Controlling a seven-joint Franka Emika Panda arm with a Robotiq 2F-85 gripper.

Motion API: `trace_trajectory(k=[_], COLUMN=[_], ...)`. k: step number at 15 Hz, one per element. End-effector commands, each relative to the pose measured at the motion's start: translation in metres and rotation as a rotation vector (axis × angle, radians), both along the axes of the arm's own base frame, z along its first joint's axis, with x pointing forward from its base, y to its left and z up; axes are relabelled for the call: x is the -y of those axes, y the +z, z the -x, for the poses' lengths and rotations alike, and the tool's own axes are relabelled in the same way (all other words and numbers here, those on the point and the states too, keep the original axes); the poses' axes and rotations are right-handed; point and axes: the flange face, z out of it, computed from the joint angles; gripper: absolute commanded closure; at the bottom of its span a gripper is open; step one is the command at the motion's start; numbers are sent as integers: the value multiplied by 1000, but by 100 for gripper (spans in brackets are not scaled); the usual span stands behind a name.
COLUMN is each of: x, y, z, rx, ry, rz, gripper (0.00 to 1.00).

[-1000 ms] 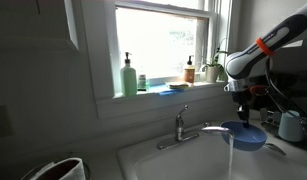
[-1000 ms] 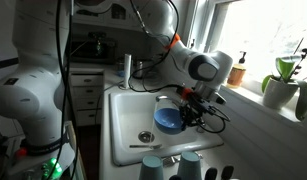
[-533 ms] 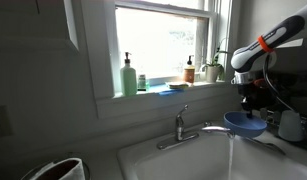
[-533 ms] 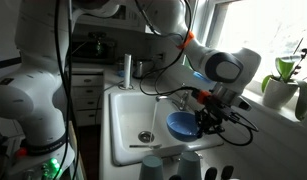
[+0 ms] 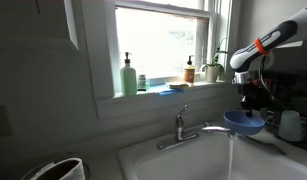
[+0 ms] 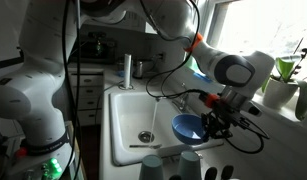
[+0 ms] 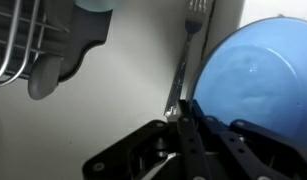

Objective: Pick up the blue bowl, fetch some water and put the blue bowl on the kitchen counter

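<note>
The blue bowl is hanging in midair, so next my gripper will move it away from the faucet's stream and down onto the counter past the sink to let go of the bowl's rim.
My gripper is shut on the rim of the blue bowl and holds it level in the air. In an exterior view the blue bowl hangs over the sink's side nearest the window, with my gripper beside it. The wrist view shows my gripper clamped on the edge of the blue bowl; faint glints show inside it. A thin stream of water runs from the faucet into the white sink, beside the bowl. The dim kitchen counter lies just past the bowl.
A fork lies on the pale surface below the bowl, and a dish rack is near it. Soap bottles and a plant stand on the window sill. Two pale cups stand at the sink's near edge.
My gripper has carried the blue bowl out from under the water stream, slightly up and towards the counter side of the sink. The water keeps running.
</note>
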Motion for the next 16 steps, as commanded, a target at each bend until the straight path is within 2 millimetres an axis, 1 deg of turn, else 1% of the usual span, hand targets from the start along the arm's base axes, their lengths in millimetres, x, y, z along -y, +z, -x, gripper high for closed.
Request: trace_trajectory(k=[1, 4, 10, 13, 16], x=[19, 45, 96, 115, 126], y=[-6, -10, -14, -16, -22], z=[-11, -16, -19, -22, -26], rx=[7, 37, 79, 90, 90], ry=[-57, -87, -138, -171, -199], rz=[-8, -8, 24, 42, 54], gripper=[99, 99, 99, 99, 99])
